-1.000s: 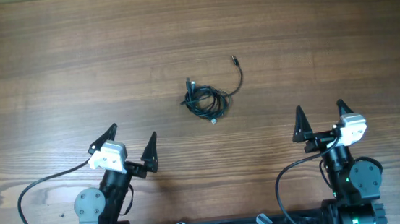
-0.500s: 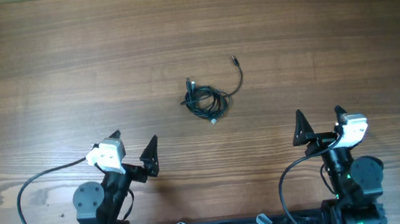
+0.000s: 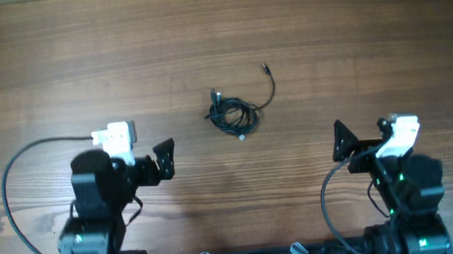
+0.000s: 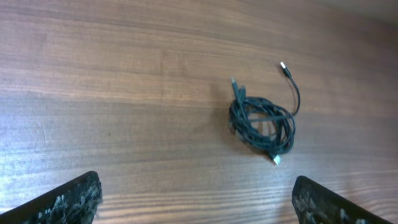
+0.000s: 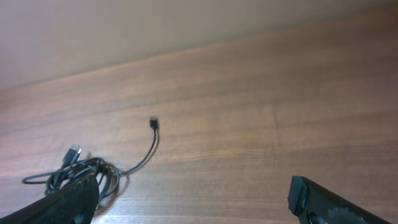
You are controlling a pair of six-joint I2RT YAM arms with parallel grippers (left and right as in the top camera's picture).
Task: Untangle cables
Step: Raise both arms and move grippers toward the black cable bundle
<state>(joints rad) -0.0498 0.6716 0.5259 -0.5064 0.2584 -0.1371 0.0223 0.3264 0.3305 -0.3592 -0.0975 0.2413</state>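
Observation:
My left gripper should go across and down next onto the outer cable parts of the clump's nearest edge (image 3: 214, 121) (image 4: 236, 124), to its right and slightly farther up the image in the overhead view.
The cables (image 3: 234, 114) lie as a small knotted black clump near the table's middle, with one loose end curving up to a plug tip (image 3: 265, 68). The clump also shows in the left wrist view (image 4: 262, 124) and at the lower left of the right wrist view (image 5: 87, 174). My left gripper (image 3: 149, 160) is open and empty, well to the lower left of the clump. My right gripper (image 3: 363, 140) is open and empty, to the lower right of it. Neither touches the cables.
The wooden table (image 3: 57, 68) fills the overhead view. The arm bases and their thicker black wires (image 3: 17, 174) sit along the near edge. A pale wall shows beyond the table's far edge in the right wrist view (image 5: 124, 25).
Both arms have risen and tipped forward from their rest pose; the left gripper swung the most. The cables have not moved.

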